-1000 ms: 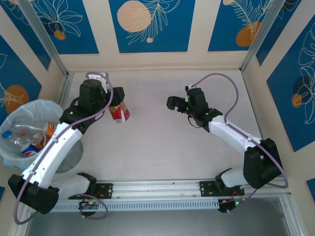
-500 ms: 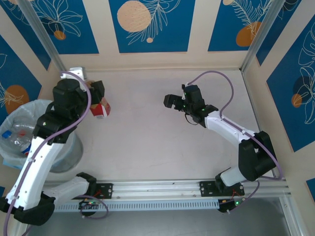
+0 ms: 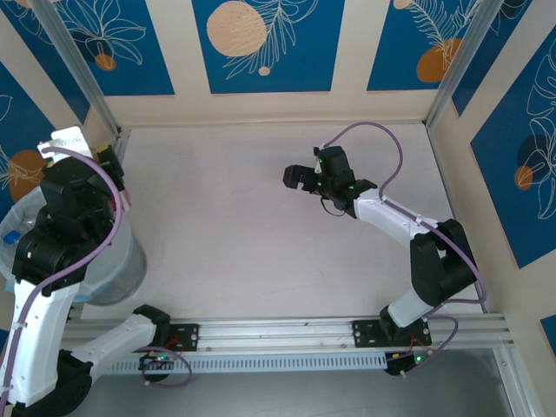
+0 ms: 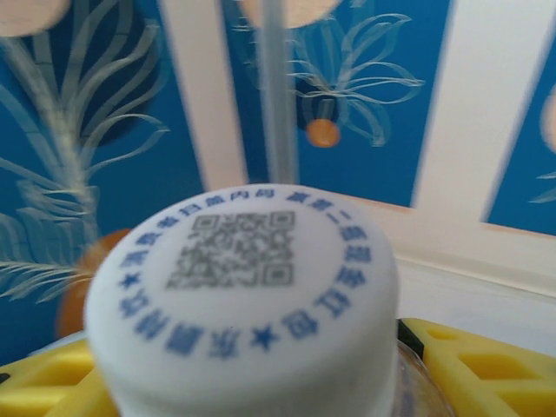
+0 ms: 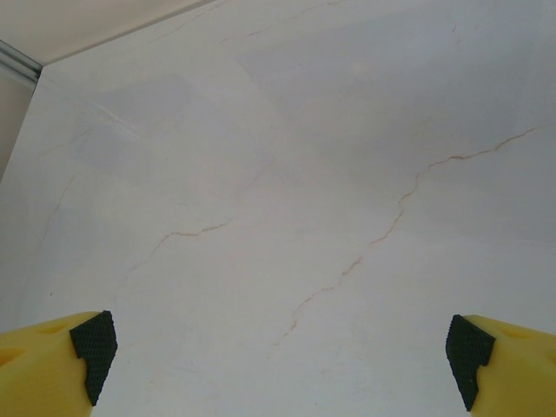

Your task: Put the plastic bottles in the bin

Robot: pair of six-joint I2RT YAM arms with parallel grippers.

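Note:
Next, my left gripper turns toward the patterned side and tips its fingers down to release the bottle, since the bin's open bag [image 3: 12,217] lies below it that way.
A plastic bottle with a white cap [image 4: 248,295], printed with a QR code and blue characters, sits between the yellow fingers [image 4: 473,365] of my left gripper [image 4: 252,382], which is shut on it. In the top view my left gripper [image 3: 109,169] hangs over the right side of the bin [image 3: 123,261] at the table's left edge; the arm hides the held bottle there. The bin's translucent bag [image 3: 12,217] peeks out on the left, with a blue cap [image 3: 10,236] inside. My right gripper [image 3: 297,178] [image 5: 280,360] stands open over bare table, nothing between its fingers.
A white marbled tabletop [image 3: 261,243] with faint cracks lies under the right gripper. Blue and cream patterned walls enclose the back and sides. A metal rail [image 3: 287,330] runs along the near edge by the arm bases.
My left arm has swung left from the table to above the bin, carrying the red-labelled bottle. The right gripper has edged slightly left, still open.

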